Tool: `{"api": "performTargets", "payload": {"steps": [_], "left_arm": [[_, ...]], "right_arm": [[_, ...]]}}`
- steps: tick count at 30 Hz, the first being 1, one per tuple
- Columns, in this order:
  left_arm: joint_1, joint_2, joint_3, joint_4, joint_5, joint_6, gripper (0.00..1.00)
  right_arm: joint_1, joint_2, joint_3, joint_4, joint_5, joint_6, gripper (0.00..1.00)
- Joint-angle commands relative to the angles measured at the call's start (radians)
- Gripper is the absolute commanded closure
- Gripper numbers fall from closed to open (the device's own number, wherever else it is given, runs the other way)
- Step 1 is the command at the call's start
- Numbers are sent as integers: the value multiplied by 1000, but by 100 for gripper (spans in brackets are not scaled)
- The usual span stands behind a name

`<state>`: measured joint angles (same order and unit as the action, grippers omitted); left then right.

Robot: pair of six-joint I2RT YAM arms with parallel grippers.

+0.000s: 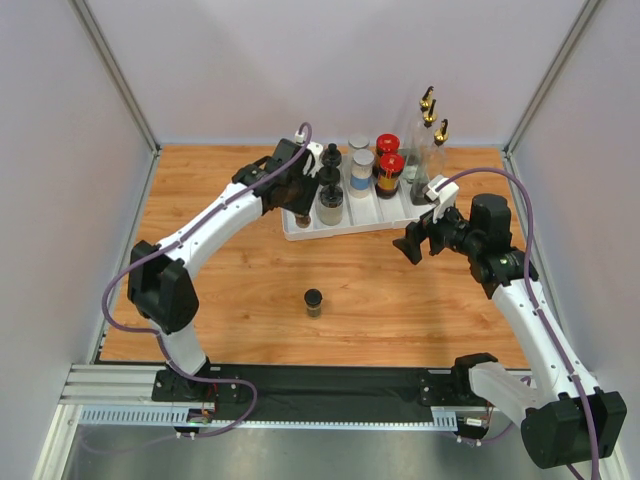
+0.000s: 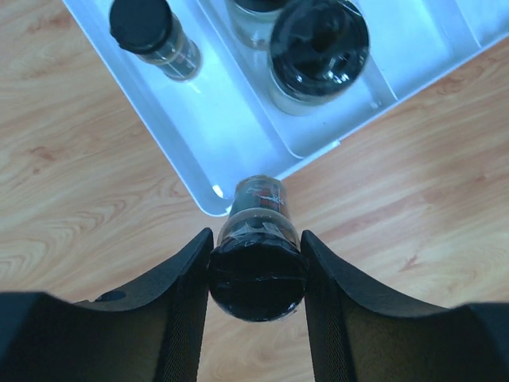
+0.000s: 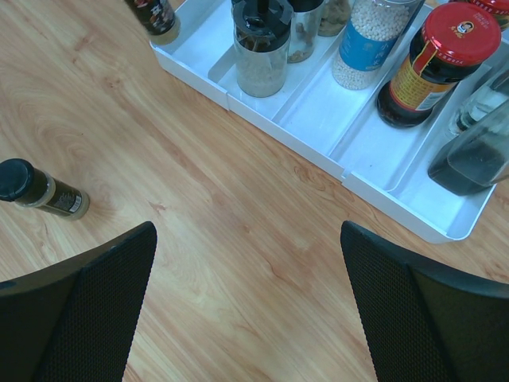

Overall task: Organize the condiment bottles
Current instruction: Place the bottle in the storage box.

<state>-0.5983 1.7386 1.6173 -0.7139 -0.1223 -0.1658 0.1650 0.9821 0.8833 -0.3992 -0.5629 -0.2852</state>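
The jar in my left gripper goes outward over the lane next, then down for release on the bare floor beside the small black-lidded jar, since that lane has room.
My left gripper point(image 2: 256, 274) is shut on a small black-lidded jar point(image 2: 257, 253), held upright at the near-left corner of the white divided tray point(image 2: 208, 139). The same jar point(image 3: 156, 17) shows at the top left of the right wrist view. Another small black-lidded jar point(image 1: 313, 301) stands alone on the wooden table, also in the right wrist view point(image 3: 38, 189). In the tray stand black-lidded jars point(image 1: 331, 198), grey-lidded clear jars point(image 1: 362, 168) and red-capped amber jars point(image 1: 390, 170). Gold-spouted bottles point(image 1: 432, 125) stand at its far right. My right gripper point(image 1: 412, 245) hangs open and empty point(image 3: 248, 306) near the tray's front right.
The tray's front rim point(image 3: 278, 121) runs diagonally ahead of the right gripper. A small black-lidded jar point(image 2: 151, 33) and a wider black-lidded jar point(image 2: 318, 49) stand in the tray's left lanes. Grey walls close the table point(image 1: 230, 290) on three sides.
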Motion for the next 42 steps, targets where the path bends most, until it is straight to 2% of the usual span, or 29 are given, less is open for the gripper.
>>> {"api": "performTargets", "payload": {"steps": [1, 7, 16, 32, 39, 42], "left_arm": [[40, 60, 140, -42, 18, 46, 83], [89, 160, 225, -61, 41, 78, 82], [137, 242, 237, -7, 115, 88, 82], [158, 377, 319, 28, 84, 117, 79], [164, 429, 381, 7, 81, 124, 76], [164, 446, 401, -9, 81, 127, 70]], "right_arm": [[-2, -6, 3, 30, -12, -11, 0], [-2, -10, 3, 26, -11, -12, 0], [-2, -2, 8, 22, -8, -16, 0], [-4, 4, 8, 19, 1, -22, 0], [-2, 6, 8, 19, 1, -23, 0], [-2, 4, 8, 17, 1, -25, 0]]}}
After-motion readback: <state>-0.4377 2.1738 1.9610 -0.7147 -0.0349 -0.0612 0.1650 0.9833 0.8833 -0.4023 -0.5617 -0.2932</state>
